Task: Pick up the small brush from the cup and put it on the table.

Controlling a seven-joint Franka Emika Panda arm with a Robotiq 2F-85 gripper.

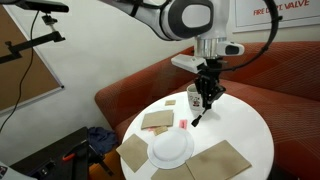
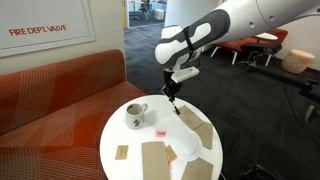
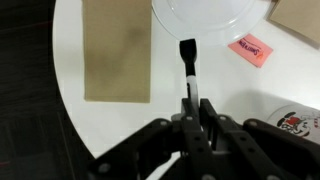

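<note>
My gripper brings the small brush down next, toward the white table between the cup (image 2: 135, 114) and the tan mat.
My gripper (image 1: 206, 100) is shut on the small brush (image 1: 198, 116), a thin dark stick that hangs tip-down just above the round white table (image 1: 245, 125). In the wrist view the brush (image 3: 187, 60) sticks out past the closed fingers (image 3: 190, 105) over the table (image 3: 130, 115). The white cup with reddish print (image 1: 193, 97) stands just behind the gripper. In an exterior view the cup (image 2: 135, 114) is left of the gripper (image 2: 173, 93) and the brush (image 2: 177, 107). The cup also shows at the wrist view's lower right (image 3: 296, 125).
A round white plate (image 1: 171, 148) lies near the table's front, with tan mats (image 1: 156, 120) around it. A small pink-red item (image 3: 250, 47) lies between the plate and the cup. A red sofa (image 2: 60, 85) curves behind the table.
</note>
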